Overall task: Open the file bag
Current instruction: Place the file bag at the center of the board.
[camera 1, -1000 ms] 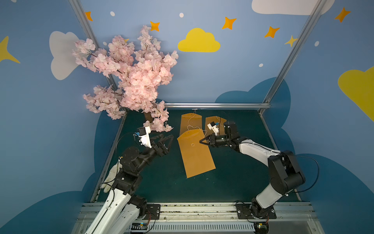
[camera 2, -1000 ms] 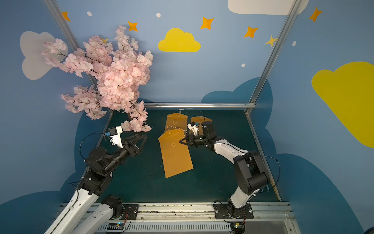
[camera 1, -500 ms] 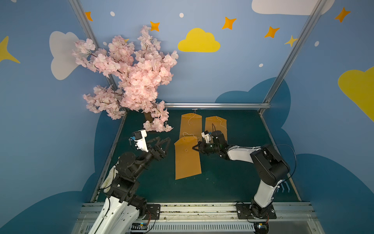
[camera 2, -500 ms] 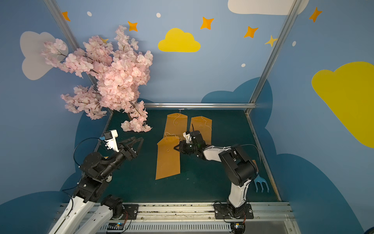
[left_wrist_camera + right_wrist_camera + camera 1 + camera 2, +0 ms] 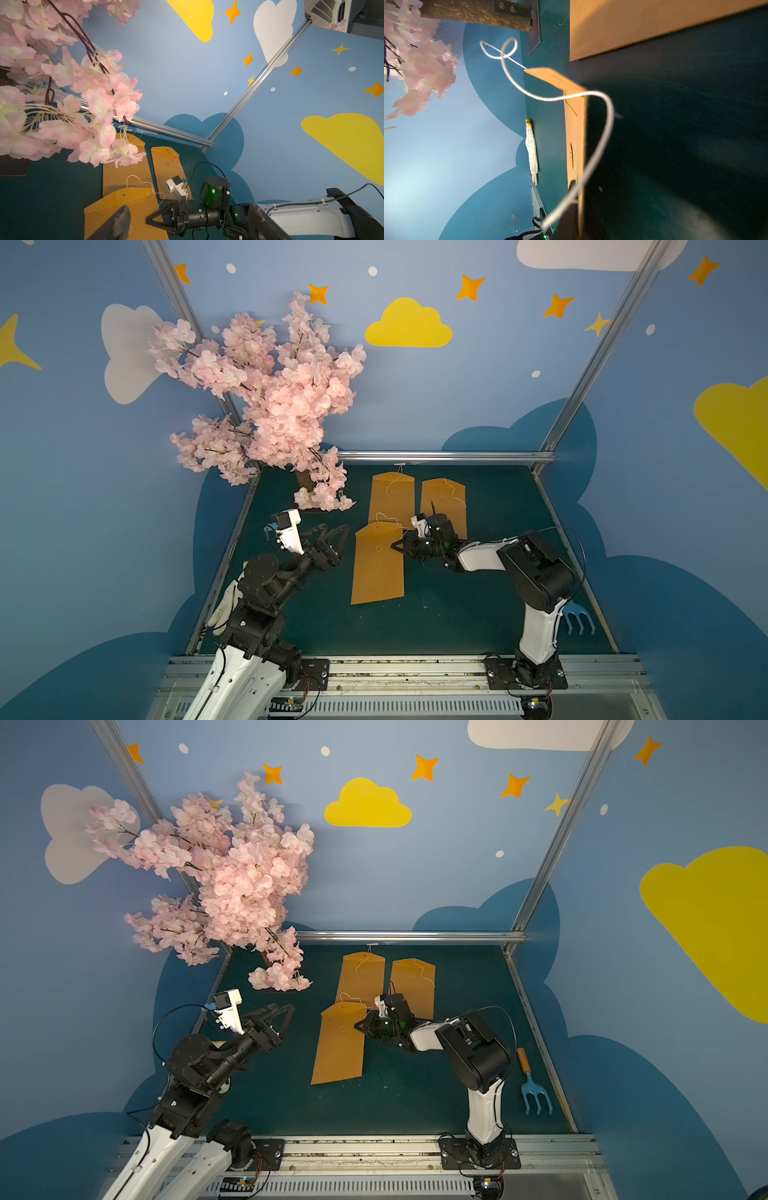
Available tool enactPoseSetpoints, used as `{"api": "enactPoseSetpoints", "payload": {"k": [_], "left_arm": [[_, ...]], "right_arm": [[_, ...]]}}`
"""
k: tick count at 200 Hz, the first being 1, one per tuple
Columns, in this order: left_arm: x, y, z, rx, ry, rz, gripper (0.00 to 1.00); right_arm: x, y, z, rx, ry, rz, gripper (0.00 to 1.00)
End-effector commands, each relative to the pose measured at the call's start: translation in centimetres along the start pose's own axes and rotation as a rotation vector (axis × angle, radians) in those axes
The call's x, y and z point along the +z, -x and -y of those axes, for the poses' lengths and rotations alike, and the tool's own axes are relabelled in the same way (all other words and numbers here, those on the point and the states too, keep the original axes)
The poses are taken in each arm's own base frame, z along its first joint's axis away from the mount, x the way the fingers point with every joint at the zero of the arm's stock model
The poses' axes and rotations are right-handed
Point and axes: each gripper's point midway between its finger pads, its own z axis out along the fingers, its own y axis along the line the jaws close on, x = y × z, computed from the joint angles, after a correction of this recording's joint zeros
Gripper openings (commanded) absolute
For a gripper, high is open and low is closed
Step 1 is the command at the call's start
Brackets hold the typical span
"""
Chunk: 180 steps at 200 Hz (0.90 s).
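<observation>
I will next lower the edge of the bag in my right gripper almost straight down and let go, because bare green mat (image 5: pixel 410 570) (image 5: pixel 610 180) is below it.
Three brown file bags lie on the green mat. The nearest file bag (image 5: pixel 376 564) (image 5: pixel 338 1048) is held with its right edge raised off the mat and its flap towards the back, and its loose white string (image 5: pixel 141 182) (image 5: pixel 608 116) curls off the flap. My right gripper (image 5: pixel 395 546) (image 5: pixel 358 1026) (image 5: pixel 148 220) is shut on that bag's right edge, which shows edge-on in the right wrist view (image 5: pixel 575 135). My left gripper (image 5: pixel 334 531) (image 5: pixel 276 1013) hovers open just left of the bag, touching nothing. Its dark fingers (image 5: pixel 118 222) frame the left wrist view.
Two more file bags (image 5: pixel 390 497) (image 5: pixel 442 506) lie behind. A pink blossom tree (image 5: pixel 270 406) stands at the back left, overhanging the left arm. A blue hand rake (image 5: pixel 536 1094) lies at the right edge. A white glove (image 5: pixel 226 605) lies at the left edge.
The right gripper has dragged the nearest file bag leftward and turned it from slanted to nearly straight, its arm folding in. The left gripper drew back a little and stayed open.
</observation>
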Motion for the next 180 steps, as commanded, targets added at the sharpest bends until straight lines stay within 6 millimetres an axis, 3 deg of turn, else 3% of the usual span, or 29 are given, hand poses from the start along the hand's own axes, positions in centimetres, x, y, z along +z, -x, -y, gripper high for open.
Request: {"api": "enactPoseSetpoints", "payload": {"k": [1, 105, 134, 180], "left_arm": [[-0.1, 0.1, -0.3, 0.013, 0.013, 0.011, 0.89], [0.3, 0.2, -0.3, 0.0, 0.007, 0.015, 0.89], [0.2, 0.3, -0.2, 0.003, 0.006, 0.019, 0.89], [0.1, 0.5, -0.1, 0.003, 0.002, 0.026, 0.89]], "right_arm": [[0.7, -0.3, 1.0, 0.017, -0.017, 0.0, 0.03], [0.8, -2.2, 1.1, 0.015, -0.026, -0.045, 0.03], [0.6, -2.4, 1.6, 0.021, -0.052, -0.035, 0.15], [0.2, -2.7, 2.1, 0.024, -0.084, -0.027, 0.24]]}}
